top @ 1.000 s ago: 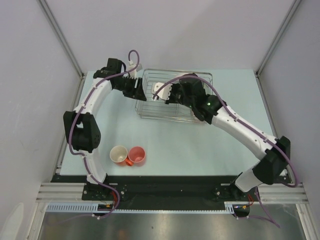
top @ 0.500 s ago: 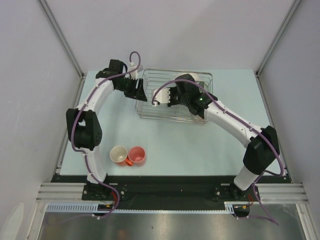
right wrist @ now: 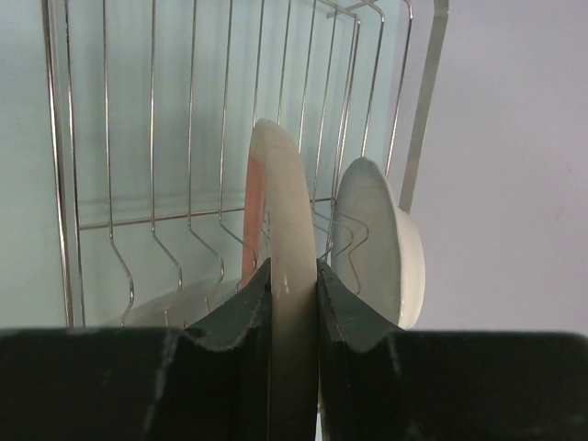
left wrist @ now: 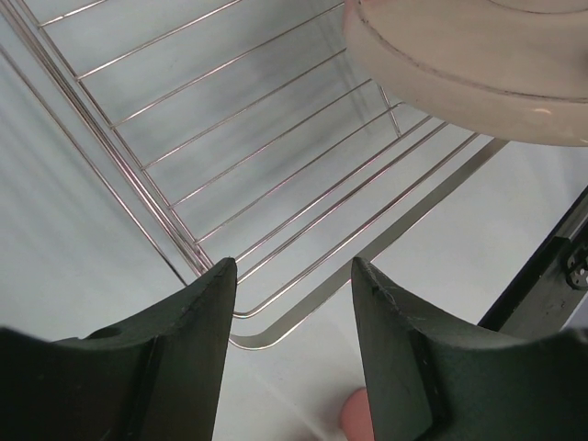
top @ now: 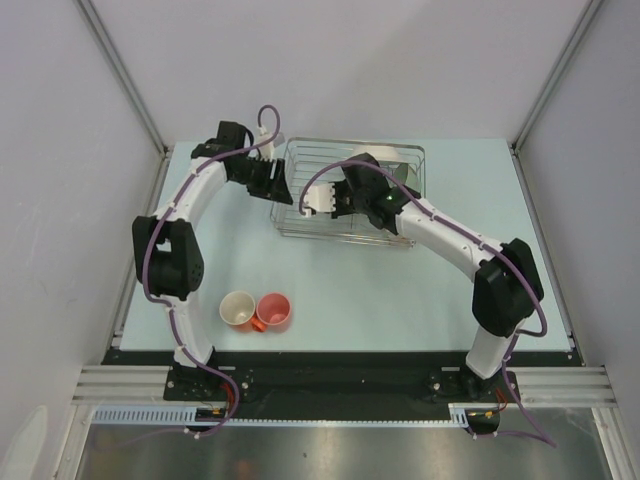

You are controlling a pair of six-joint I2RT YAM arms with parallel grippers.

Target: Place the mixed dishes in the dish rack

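The plate (top: 317, 197) is already on edge, so next my right gripper should lower it among the dish rack's upright wires below, beside the pale bowl, and release the plate's rim.
The silver wire dish rack (top: 300, 215) stands at the back of the table. My right gripper (top: 330, 198) is shut on the rim of the pink-and-cream plate (top: 317, 197) and holds it on edge over the rack's right half. In the right wrist view the plate (right wrist: 287, 193) stands edge-on between the shut fingers (right wrist: 234, 322), among the upright prongs (right wrist: 170, 253). A pale bowl (right wrist: 386, 241), greenish inside, stands on edge just right of it; it also shows in the top view (top: 395, 160). My left gripper (top: 277, 187) is open and empty at the rack's left edge (left wrist: 138, 197), with the plate's rim (left wrist: 478, 78) above.
The pinkish cup with cream inside (top: 238, 308) and the orange-red mug (top: 273, 311) stand side by side on the pale blue table (top: 400, 290) near the front left. Grey walls close in the table on three sides. Another pale dish (right wrist: 175, 308) lies low in the rack.
My right arm has folded in and reached further over the rack, bringing the plate lower and slightly nearer among the prongs. The left arm has hardly moved.
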